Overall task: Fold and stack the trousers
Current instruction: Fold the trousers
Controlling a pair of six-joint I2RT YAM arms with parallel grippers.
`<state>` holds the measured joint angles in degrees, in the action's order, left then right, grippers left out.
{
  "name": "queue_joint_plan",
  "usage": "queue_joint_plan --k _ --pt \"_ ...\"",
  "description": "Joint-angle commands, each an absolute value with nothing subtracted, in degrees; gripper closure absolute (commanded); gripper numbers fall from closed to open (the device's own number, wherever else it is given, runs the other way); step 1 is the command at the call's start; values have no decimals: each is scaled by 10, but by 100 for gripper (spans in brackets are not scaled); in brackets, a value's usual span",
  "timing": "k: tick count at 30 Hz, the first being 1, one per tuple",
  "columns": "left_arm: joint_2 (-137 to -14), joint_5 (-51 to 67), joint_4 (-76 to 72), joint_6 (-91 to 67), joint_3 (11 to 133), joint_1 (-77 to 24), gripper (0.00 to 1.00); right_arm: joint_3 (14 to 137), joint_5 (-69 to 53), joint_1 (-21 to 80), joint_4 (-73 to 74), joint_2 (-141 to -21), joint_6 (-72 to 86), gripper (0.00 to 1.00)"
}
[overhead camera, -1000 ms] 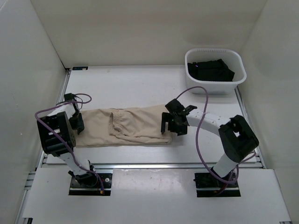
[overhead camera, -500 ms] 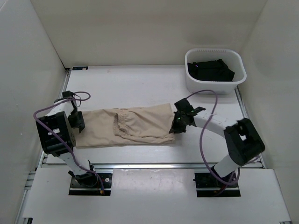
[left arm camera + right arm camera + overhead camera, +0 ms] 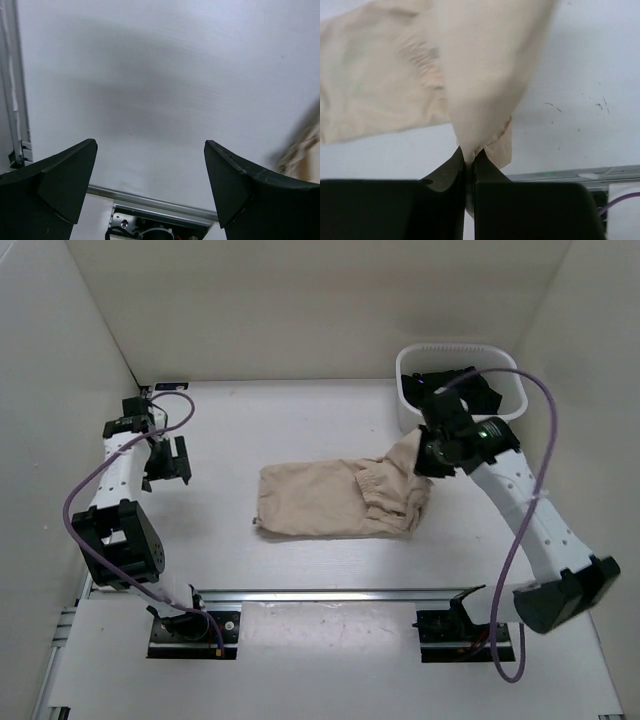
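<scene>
My right gripper should carry the trousers' raised end across, down onto the trousers' flat end (image 3: 283, 495), and release, since that flat end lies to the gripper's left in the top view.
The beige trousers (image 3: 330, 498) lie bunched and folded across the middle of the table. Their right end is raised off the table, with my right gripper (image 3: 427, 454) shut on it just in front of the basket. In the right wrist view the cloth (image 3: 470, 65) hangs from the pinched jaws of the right gripper (image 3: 469, 156). My left gripper (image 3: 172, 462) is at the far left, well apart from the trousers. In the left wrist view the left gripper (image 3: 150, 155) is open over bare table. A blurred strip of beige cloth (image 3: 306, 142) shows at that view's right edge.
A white basket (image 3: 505, 375) with dark clothes inside stands at the back right, just behind the right gripper. A metal rail (image 3: 330, 595) runs along the table's near edge. White walls close in the left, back and right sides.
My right gripper has shut on the trousers' right end and lifted it back and rightward, dragging the trousers right. My left gripper has opened wider and moved back and up, staying at the far left.
</scene>
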<state>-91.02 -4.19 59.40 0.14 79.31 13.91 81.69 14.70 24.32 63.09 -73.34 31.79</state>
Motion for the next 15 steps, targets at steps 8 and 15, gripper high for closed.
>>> queue_joint_plan --k 8,15 --pt "-910 18 591 0 723 -6 0 1376 120 529 796 -1214 284 100" --pt "-968 -4 526 0 673 -12 0 1271 10 518 559 -1259 322 100"
